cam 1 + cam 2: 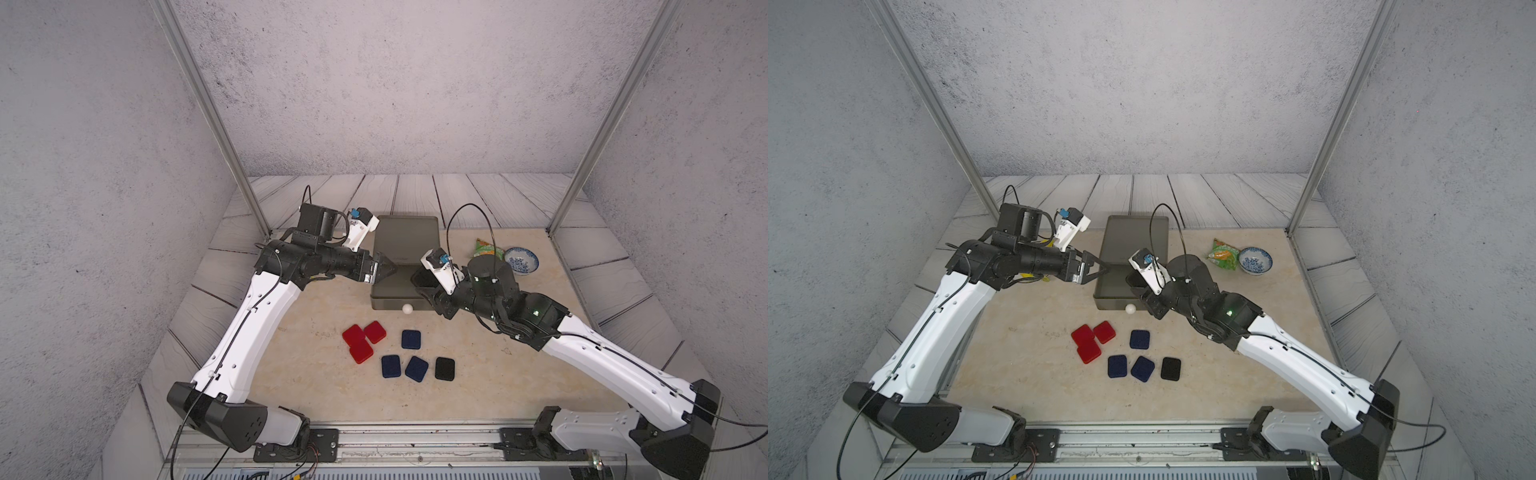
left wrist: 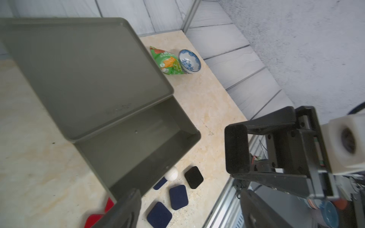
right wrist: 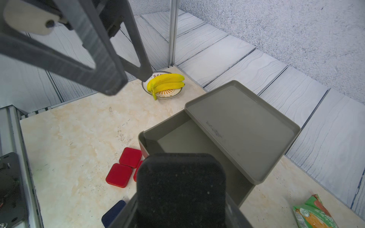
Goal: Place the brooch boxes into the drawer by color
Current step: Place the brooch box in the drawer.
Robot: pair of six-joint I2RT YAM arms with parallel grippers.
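My right gripper is above the drawer's bare bottom, so next it should lower toward the drawer's end by the red boxes to release the black brooch box.
The drawer (image 1: 386, 302) is the grey tier under the flat grey top, pulled open, with a white knob (image 1: 407, 308) on its front; its inside looks empty (image 3: 177, 138). My right gripper (image 1: 419, 280) is shut on a black brooch box (image 3: 180, 177), which it holds over the open drawer's right side (image 2: 236, 146). My left gripper (image 1: 388, 270) is open by the drawer's left wall, and nothing lies between its fingers (image 2: 128, 207). On the table in front lie three red boxes (image 1: 360, 352), three navy boxes (image 1: 411, 339) and one black box (image 1: 444, 368).
A green snack packet (image 1: 488, 248) and a blue-and-white bowl (image 1: 521, 259) stand right of the cabinet. A plate of bananas (image 3: 166, 83) sits at the back left. Metal frame posts (image 1: 253, 199) rise at both back corners.
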